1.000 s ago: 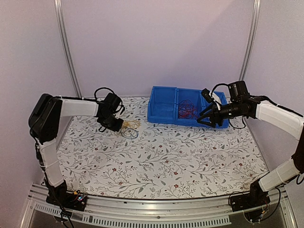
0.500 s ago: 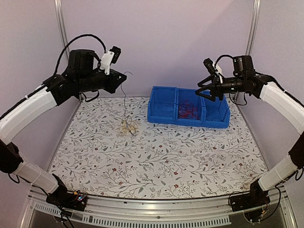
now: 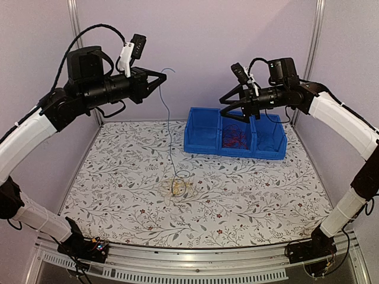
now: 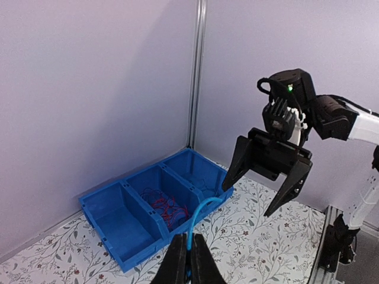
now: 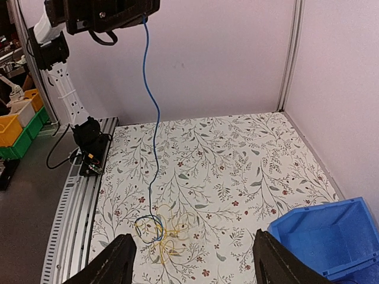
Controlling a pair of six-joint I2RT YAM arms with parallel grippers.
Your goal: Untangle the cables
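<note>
Next, my right gripper moves away from the bin (image 3: 203,144) and down to the part of the blue cable between my left gripper and the tangle.
My left gripper (image 3: 161,79) is raised high at the back left and shut on one end of a thin blue cable (image 3: 170,127). In the left wrist view its jaws (image 4: 189,255) pinch that blue cable (image 4: 203,212). The cable hangs down to a small tangle of yellow and dark cables (image 3: 179,187) lying on the floral mat; the right wrist view shows the hanging strand (image 5: 151,112) and the tangle (image 5: 159,232). My right gripper (image 3: 224,110) hovers open above the blue bin (image 3: 203,144), holding nothing, its jaws (image 5: 195,267) wide apart. Red cables (image 3: 235,136) lie in the bin's middle compartment.
The three-compartment bin (image 4: 112,234) stands at the back right against the wall. Purple walls with metal posts (image 3: 79,53) close in three sides. An aluminium rail (image 3: 195,260) runs along the near edge. Yellow and green crates (image 5: 18,118) sit outside the cell.
My left gripper has risen and swung right with the blue cable, dragging the tangle from the back left toward the mat's middle. My right gripper has lifted, moved left and opened wider.
</note>
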